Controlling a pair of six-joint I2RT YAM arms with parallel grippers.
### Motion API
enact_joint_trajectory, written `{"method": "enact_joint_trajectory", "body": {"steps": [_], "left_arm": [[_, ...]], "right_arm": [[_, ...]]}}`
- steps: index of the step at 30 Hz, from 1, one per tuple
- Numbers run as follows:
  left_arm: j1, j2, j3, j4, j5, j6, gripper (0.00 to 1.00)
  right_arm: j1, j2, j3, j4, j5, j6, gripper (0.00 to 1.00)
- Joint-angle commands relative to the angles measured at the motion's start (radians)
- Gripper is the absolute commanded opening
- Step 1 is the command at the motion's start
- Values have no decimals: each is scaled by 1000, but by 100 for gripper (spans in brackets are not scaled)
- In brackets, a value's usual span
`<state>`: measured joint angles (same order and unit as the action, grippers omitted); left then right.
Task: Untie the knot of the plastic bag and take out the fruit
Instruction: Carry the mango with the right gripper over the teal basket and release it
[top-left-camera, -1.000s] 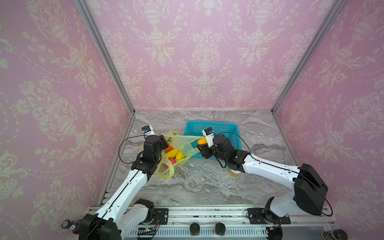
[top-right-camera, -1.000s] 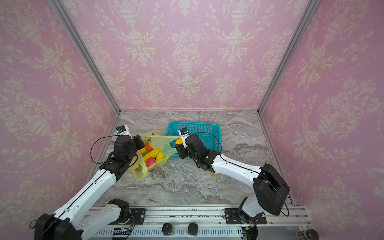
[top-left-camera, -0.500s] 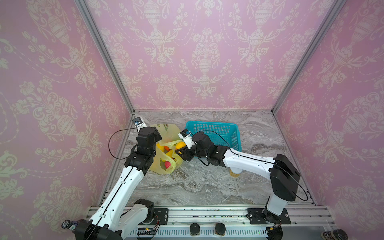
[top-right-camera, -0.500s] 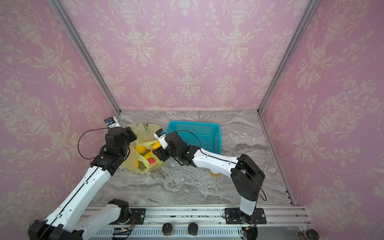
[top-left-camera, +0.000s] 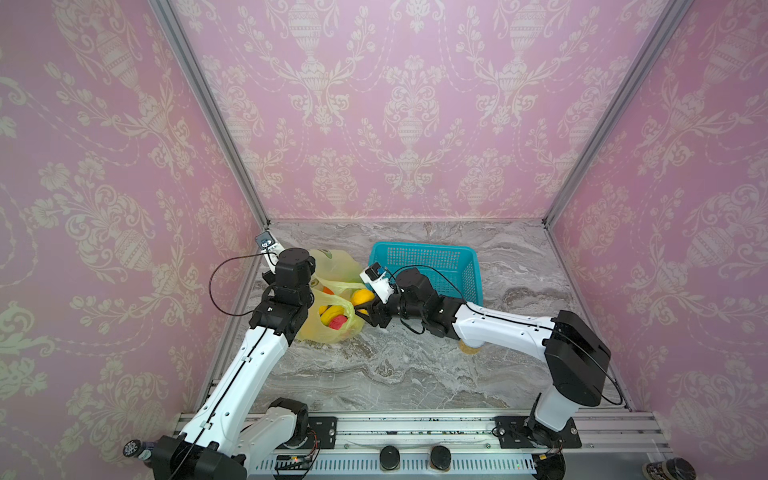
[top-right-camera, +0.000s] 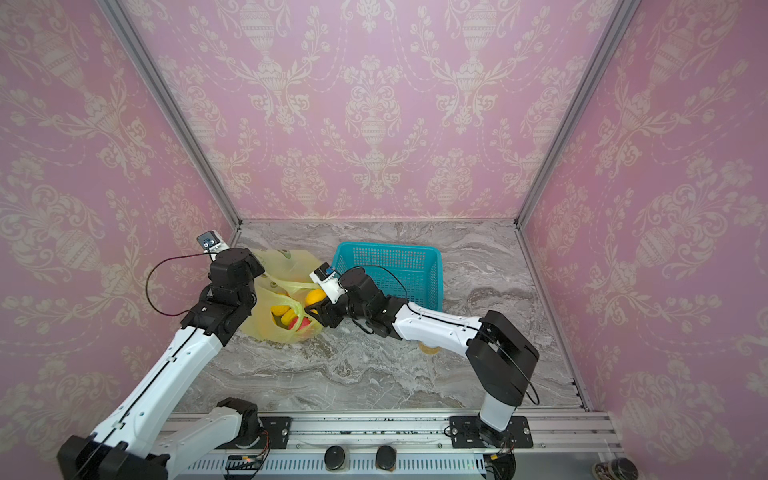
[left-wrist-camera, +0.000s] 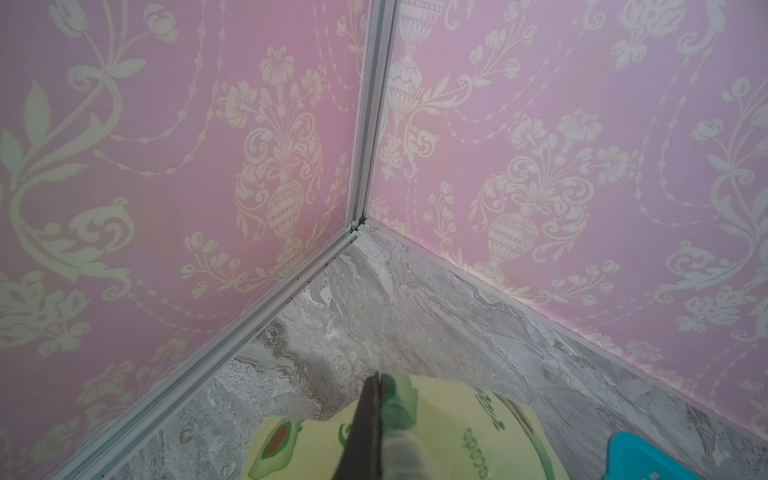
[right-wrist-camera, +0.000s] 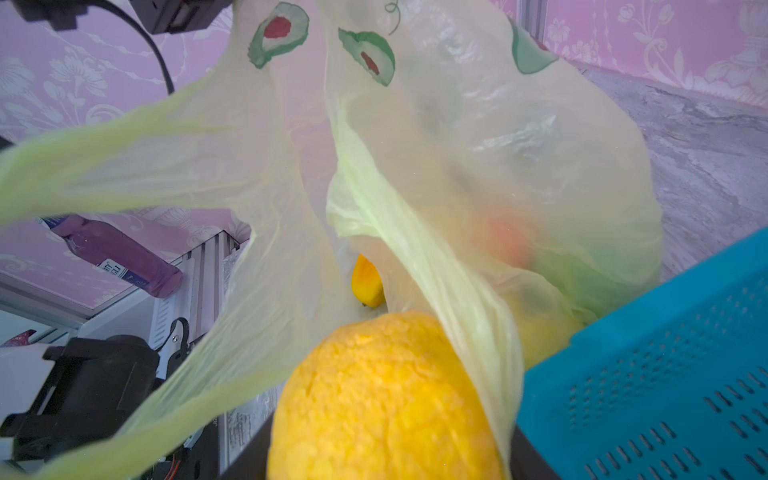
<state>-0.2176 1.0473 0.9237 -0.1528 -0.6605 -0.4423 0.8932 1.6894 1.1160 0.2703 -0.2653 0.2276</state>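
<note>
The right gripper will next swing outward from the bag's opening, over the basket's end (top-left-camera: 387, 260) (right-wrist-camera: 640, 424) beside the bag, and let go of the round fruit, because the basket is open there.
The yellow-green plastic bag (top-left-camera: 328, 330) (top-right-camera: 274, 332) lies at the left of the table with its mouth open. Its handle loops (right-wrist-camera: 104, 158) hang apart, and no knot is in view. My left gripper (left-wrist-camera: 376, 382) is shut on the bag's (left-wrist-camera: 457, 436) printed film and holds it up near the back left corner. My right gripper (top-left-camera: 365, 309) (right-wrist-camera: 388, 449) is at the bag's mouth, shut on a round yellow-orange fruit (top-left-camera: 361, 296) (top-right-camera: 316, 296) (right-wrist-camera: 386, 395) with a handle strip draped over it. Yellow (top-left-camera: 330, 314) and pink-red (top-left-camera: 338, 322) fruit lie inside the bag.
A teal mesh basket (top-left-camera: 419, 248) (right-wrist-camera: 665, 374) stands just right of the bag, behind my right arm. A small tan object (top-left-camera: 469, 348) is partly hidden under my right forearm. The left wall and corner post (left-wrist-camera: 365, 124) are close to my left gripper.
Both grippers have moved left. The right one came from the basket's front edge to the bag's mouth with the fruit. The left one pulled the bag toward the back left corner.
</note>
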Motion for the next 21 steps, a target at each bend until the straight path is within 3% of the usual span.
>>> {"method": "enact_joint_trajectory", "body": {"steps": [1,7,14,21], "left_arm": [[6,61,-20,22,57,16,0],[-4,171,19,56,150,26,0],[-21,270,56,69,142,38,0],[-44,288,58,87,129,66,0]], "right_arm": [[-81,-19,-74,125,34,94,36],[-95,50,-8,-63,276,37,34],[-109,166,133,-202,411,39,50],[-108,282,273,-307,433,71,69]]}}
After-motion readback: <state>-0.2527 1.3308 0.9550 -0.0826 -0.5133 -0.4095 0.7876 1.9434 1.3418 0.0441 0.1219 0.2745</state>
